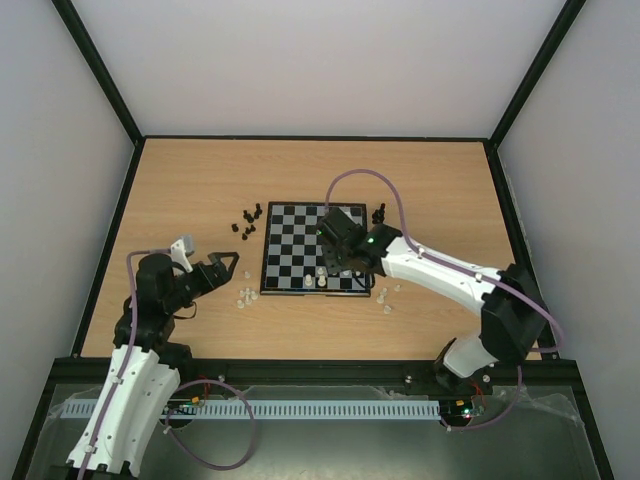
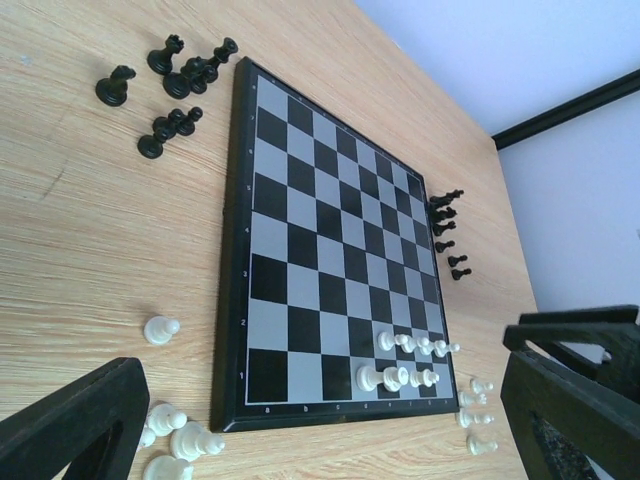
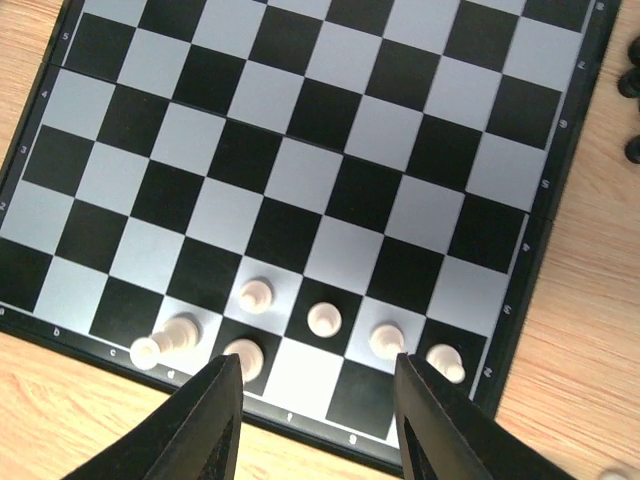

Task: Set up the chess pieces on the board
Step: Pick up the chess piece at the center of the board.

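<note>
The lone pale chess piece [image 1: 247,273] stands clear of the clustered ones, so my left gripper tips downward and lowers onto it next, toward the right in the top view.
The board [image 1: 295,245] lies mid-table; it also shows in the left wrist view [image 2: 310,230] and the right wrist view [image 3: 330,130]. Several pale chess pieces [image 3: 323,319] stand on its two nearest rows at the right end. My right gripper [image 1: 345,268] hangs over that corner, open and empty [image 3: 315,400], with the bare near-row squares between its fingers [image 3: 215,420]. My left gripper [image 1: 228,270] is open and empty [image 2: 320,445], left of the board. Loose pale pieces [image 2: 180,440] lie by the board's near left corner, and others [image 2: 475,400] lie by its near right corner.
Black pieces stand off the board in two groups: one at the far left corner [image 2: 180,75], also in the top view [image 1: 250,220], and one by the far right edge [image 2: 445,225], also in the top view [image 1: 379,214]. A black frame rims the table [image 1: 310,138].
</note>
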Robot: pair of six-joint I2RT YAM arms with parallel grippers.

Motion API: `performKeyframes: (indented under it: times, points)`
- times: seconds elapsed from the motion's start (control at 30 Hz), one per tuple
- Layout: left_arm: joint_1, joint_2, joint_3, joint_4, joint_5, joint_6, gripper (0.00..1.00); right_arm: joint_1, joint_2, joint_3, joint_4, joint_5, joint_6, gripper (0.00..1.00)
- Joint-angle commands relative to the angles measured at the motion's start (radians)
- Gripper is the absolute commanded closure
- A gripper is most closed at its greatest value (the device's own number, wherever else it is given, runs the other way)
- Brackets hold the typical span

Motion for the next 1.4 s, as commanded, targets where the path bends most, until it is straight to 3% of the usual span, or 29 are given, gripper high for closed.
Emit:
performKeyframes:
  times: [0.0,0.2,0.4,0.53,0.67,0.83,1.0,1.23,1.37]
  points:
    - [-0.013,-0.003,-0.001,-0.004,-0.044,-0.034,0.00,-0.014,-0.085,-0.059,-0.013,0.014,0.001,0.57]
    - [-0.172,0.062,0.040,0.057,-0.217,-0.102,0.01,-0.032,-0.149,-0.123,0.007,-0.018,-0.018,0.57]
    - [-0.374,0.329,0.164,0.066,-0.473,-0.056,0.00,-0.060,-0.205,-0.181,0.021,-0.044,-0.032,0.57]
    - [-0.382,0.492,0.259,-0.040,-0.582,0.018,0.00,-0.063,-0.239,-0.195,0.026,-0.071,-0.031,0.57]
    - [-0.382,0.554,0.333,-0.141,-0.685,0.061,0.01,-0.063,-0.248,-0.200,0.032,-0.090,-0.033,0.57]
    - [-0.385,0.677,0.378,-0.196,-0.692,0.075,0.01,-0.063,-0.241,-0.195,0.036,-0.112,-0.037,0.57]
    - [-0.411,0.784,0.380,-0.205,-0.698,0.055,0.15,-0.063,-0.245,-0.199,0.042,-0.131,-0.039,0.57]
    - [-0.424,0.871,0.363,-0.154,-0.669,0.041,0.44,-0.063,-0.247,-0.199,0.046,-0.150,-0.044,0.57]
    - [-0.429,0.911,0.349,-0.110,-0.648,0.042,0.53,-0.063,-0.243,-0.199,0.051,-0.158,-0.046,0.57]
